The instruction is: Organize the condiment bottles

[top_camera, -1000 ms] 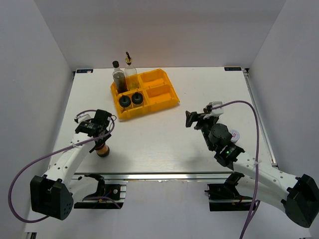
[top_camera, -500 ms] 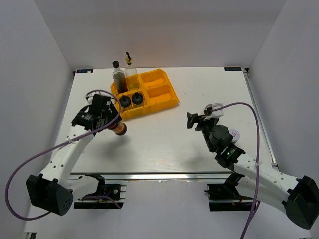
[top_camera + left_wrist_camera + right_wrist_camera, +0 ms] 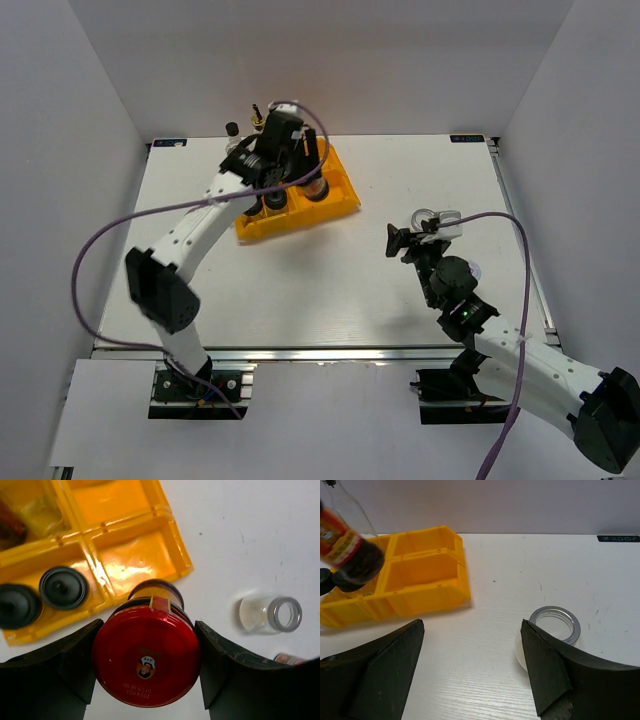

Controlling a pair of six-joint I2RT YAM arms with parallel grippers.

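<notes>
Next, the left gripper carries the red-lidded jar outward, lowers it in and releases it, since the tray's empty back section [image 3: 330,161] [image 3: 111,502] lies outward and below.
My left gripper [image 3: 146,662] is shut on the red-lidded jar [image 3: 146,655], which hangs over the front right compartment of the yellow tray [image 3: 115,515]. From above, the jar [image 3: 318,188] sits under the left gripper [image 3: 310,180]. Two black-capped shakers [image 3: 62,586] fill the front left compartment. A tall dark bottle [image 3: 233,130] and a gold-spouted clear bottle [image 3: 257,115] stand at the tray's back left. My right gripper [image 3: 472,665] is open and empty above bare table. A clear silver-rimmed jar [image 3: 555,625] stands just beyond its right finger.
The yellow tray [image 3: 345,195] sits at the back centre-left of the white table. A small pale-lidded jar [image 3: 471,269] stands beside my right arm. The left arm stretches diagonally across the table's left half. White walls enclose three sides.
My left arm carried the red-lidded jar from the near left of the table up and right to the tray. The right gripper drifted slightly right and its jaws narrowed a little.
</notes>
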